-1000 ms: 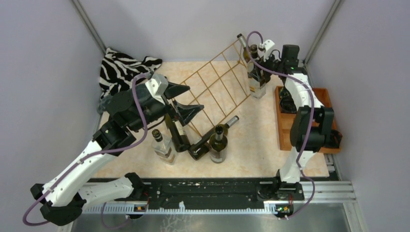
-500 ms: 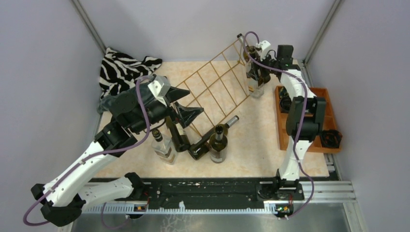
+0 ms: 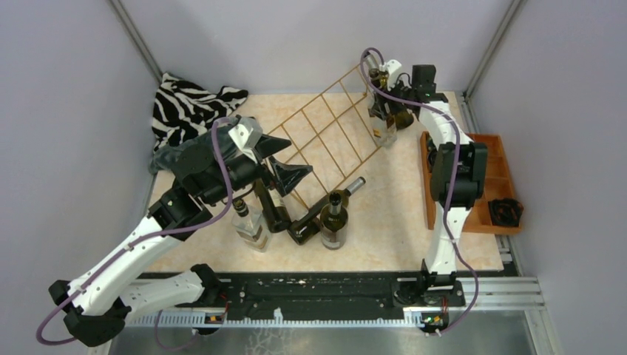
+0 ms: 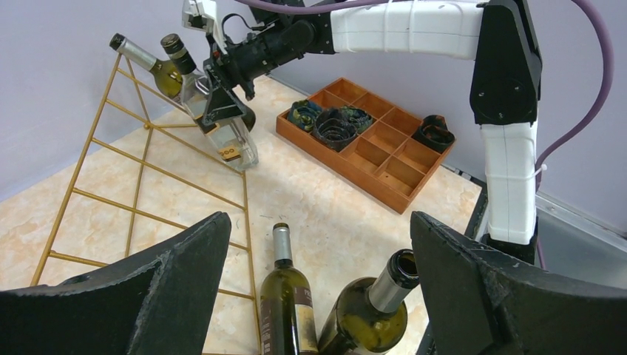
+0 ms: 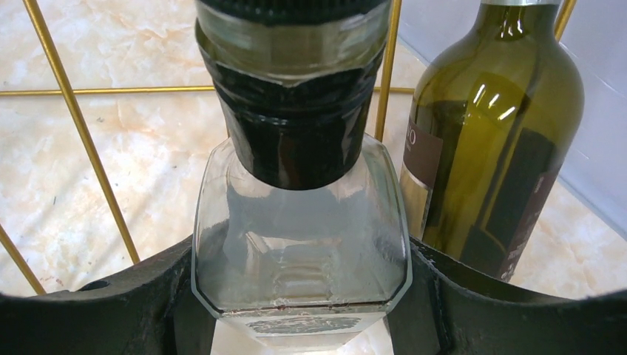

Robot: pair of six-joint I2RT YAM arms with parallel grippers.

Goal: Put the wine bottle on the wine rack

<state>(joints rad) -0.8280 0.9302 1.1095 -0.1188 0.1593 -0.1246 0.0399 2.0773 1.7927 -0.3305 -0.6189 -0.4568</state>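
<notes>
My right gripper shifts the clear bottle onto the rack's end rods next and releases it, since these lie to the gripper's left in the top view.
The gold wire wine rack stands tilted at the back centre and also shows in the left wrist view. My right gripper is shut on a clear square bottle with a dark cap. It holds the bottle tilted against the rack's far right end. A green wine bottle leans on the rack just beside it. My left gripper is open and empty. It hovers above a lying green bottle and an upright open bottle.
An orange compartment tray with dark coiled items lies at the right. A zebra-print cloth lies at the back left. A dark bottle and a clear bottle stand under my left arm. Walls close in on three sides.
My right gripper has carried the clear bottle back and left, closer to the rack's far end. My left gripper has shifted slightly and stays open.
</notes>
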